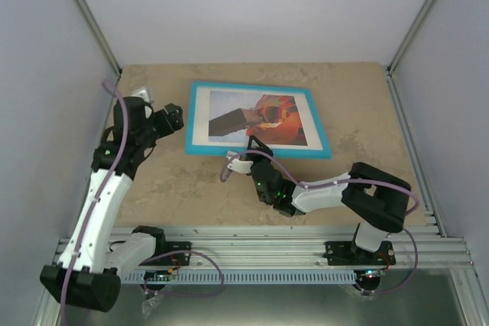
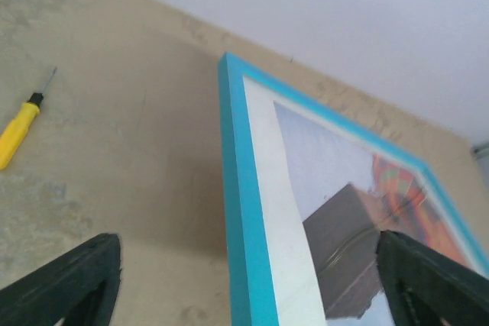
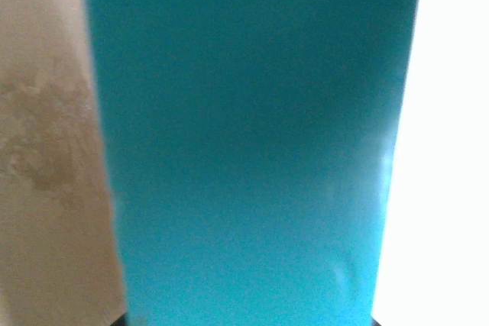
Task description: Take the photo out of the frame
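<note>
The frame point(image 1: 252, 85) has its photo facing up. My right gripper should turn it over next, toward the right in the top view, and let go of it face down on the table.
The turquoise frame point(image 1: 252, 85) is tilted face up at the back middle of the table, its near edge lifted. The photo point(image 1: 279, 116) of an orange-red balloon shows inside it behind a white border. My left gripper point(image 1: 172, 116) is open beside the frame's left edge. In the left wrist view its two dark fingers straddle that edge point(image 2: 241, 188), and the photo point(image 2: 397, 181) shows beyond. My right gripper point(image 1: 256, 145) sits on the frame's near edge and is shut on it. The turquoise rail point(image 3: 244, 143) fills the right wrist view, and only dark finger corners show at the bottom.
A yellow-handled screwdriver point(image 2: 19, 129) lies on the table left of the frame. Grey walls close in the table at the back and both sides. The metal rail point(image 1: 260, 243) holding the arm bases runs along the near edge.
</note>
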Tool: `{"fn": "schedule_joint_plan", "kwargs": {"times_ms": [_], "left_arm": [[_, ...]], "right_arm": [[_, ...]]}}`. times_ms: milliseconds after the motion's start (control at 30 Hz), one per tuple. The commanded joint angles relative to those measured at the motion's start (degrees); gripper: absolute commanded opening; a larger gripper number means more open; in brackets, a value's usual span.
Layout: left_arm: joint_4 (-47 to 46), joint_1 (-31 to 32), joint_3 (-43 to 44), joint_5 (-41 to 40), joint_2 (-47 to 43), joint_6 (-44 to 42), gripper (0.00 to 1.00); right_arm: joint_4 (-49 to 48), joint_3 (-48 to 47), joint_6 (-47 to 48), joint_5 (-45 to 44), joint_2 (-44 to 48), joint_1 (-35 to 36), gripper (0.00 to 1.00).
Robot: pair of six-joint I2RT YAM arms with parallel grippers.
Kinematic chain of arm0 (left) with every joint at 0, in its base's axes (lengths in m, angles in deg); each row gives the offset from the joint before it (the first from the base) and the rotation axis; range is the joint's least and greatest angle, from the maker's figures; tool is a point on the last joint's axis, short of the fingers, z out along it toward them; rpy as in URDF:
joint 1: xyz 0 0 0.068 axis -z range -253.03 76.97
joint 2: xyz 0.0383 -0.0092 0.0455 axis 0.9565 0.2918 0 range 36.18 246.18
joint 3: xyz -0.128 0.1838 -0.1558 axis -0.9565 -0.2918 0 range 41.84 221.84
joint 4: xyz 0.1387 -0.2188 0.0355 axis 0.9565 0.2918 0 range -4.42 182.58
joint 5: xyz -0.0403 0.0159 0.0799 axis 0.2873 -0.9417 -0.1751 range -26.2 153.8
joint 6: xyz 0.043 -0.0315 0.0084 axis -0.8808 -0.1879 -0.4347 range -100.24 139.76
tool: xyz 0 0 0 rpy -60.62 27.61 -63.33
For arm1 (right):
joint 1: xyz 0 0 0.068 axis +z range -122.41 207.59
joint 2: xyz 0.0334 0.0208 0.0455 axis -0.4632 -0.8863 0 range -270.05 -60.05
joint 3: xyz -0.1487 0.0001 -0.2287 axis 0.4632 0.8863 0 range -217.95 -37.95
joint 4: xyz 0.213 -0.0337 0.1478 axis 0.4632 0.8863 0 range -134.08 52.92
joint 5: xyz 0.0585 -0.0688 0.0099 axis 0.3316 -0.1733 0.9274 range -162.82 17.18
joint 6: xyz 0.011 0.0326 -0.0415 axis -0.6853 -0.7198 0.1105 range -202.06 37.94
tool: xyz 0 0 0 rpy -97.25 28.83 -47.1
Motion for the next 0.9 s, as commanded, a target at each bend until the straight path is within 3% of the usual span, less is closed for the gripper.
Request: {"fn": "schedule_joint_plan", "kwargs": {"times_ms": [0,333,633,867], "left_arm": [[-1.8,-0.3,1.4,-3.8,-5.9,2.9,0.99],[-8.9,-0.3,-6.6,-6.1,-19.1,7.5,1.00],[-13.8,-0.3,-11.7,0.7,-21.8,8.7,1.00],[-15.1,-0.3,-13.7,3.2,-20.2,10.7,1.00]], "right_arm": [[-1.2,-4.6,-4.6,-1.7,9.4,0.0,0.00],[20.4,-11.4,-32.6,5.6,26.1,-2.3,0.00],[26.9,-12.8,-55.7,14.6,36.3,-6.5,0.01],[29.8,-10.5,-82.7,21.6,42.2,-14.6,0.00]]}}
